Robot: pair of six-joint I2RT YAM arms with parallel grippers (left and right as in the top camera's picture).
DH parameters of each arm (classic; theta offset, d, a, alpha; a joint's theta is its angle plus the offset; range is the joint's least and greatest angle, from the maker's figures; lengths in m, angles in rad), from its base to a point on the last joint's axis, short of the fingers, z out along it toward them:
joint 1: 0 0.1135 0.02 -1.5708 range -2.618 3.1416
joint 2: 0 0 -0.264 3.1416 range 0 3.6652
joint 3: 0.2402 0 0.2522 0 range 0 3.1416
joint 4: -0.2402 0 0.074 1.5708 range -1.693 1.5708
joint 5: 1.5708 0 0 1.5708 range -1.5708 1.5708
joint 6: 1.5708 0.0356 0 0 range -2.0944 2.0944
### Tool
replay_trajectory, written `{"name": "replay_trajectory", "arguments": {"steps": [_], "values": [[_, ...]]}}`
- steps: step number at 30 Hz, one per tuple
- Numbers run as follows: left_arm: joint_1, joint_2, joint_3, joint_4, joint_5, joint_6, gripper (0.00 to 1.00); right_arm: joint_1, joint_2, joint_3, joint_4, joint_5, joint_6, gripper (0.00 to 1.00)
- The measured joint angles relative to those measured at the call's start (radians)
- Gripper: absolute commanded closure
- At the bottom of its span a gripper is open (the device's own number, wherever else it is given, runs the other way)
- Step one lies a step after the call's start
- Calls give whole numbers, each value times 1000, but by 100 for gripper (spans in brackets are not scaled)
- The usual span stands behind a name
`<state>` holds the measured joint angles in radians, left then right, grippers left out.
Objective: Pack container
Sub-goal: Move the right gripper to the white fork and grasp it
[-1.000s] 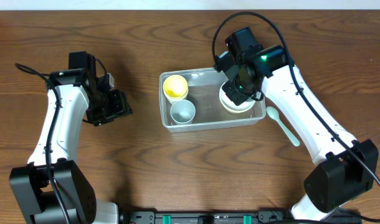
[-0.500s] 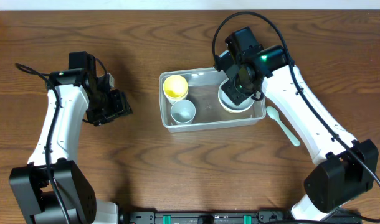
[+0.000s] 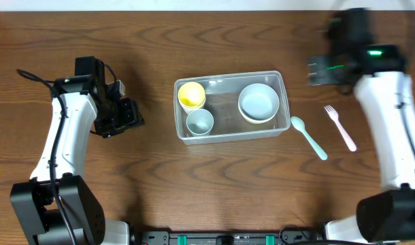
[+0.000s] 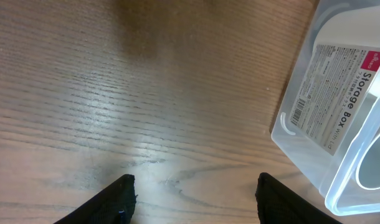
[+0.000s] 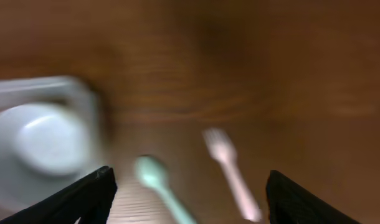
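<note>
My right gripper will next go down and close on the pink fork's head point(image 3: 332, 114), because the fork still lies on the tabletop outside the container point(image 3: 229, 131).
The clear container point(image 3: 229, 131) sits mid-table. It holds a yellow cup point(image 3: 191, 94), a pale blue cup point(image 3: 199, 122), a white bowl point(image 3: 258, 102) and a pale blue bowl. A mint spoon point(image 3: 308, 136) and a pink fork point(image 3: 340, 127) lie on the table to its right. My right gripper point(image 3: 321, 70) is open and empty, above and right of the container; its blurred wrist view shows the bowls point(image 5: 43, 143), spoon point(image 5: 157, 180) and fork point(image 5: 230, 168). My left gripper point(image 3: 129, 117) is open and empty left of the container, whose labelled wall point(image 4: 330, 106) shows in the left wrist view.
The wooden table point(image 3: 142, 191) carries only these things. A black cable point(image 3: 34, 78) trails by the left arm.
My right gripper let go of the pale blue bowl, nested in the white one in the container, and swung away to the upper right. The fork came into view. The left arm has not moved.
</note>
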<state>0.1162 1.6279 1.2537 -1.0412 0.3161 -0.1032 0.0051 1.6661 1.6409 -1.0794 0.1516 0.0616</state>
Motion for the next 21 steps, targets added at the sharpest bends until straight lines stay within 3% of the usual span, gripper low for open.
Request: {"name": "replay_trajectory", "arguments": {"steps": [7, 21], "values": [[0, 0, 0, 0, 0, 0, 37, -211, 77, -68, -5, -85, -186, 13], [0, 0, 0, 2, 0, 1, 37, -233, 328, -158, 80, -128, -333, 14]]}}
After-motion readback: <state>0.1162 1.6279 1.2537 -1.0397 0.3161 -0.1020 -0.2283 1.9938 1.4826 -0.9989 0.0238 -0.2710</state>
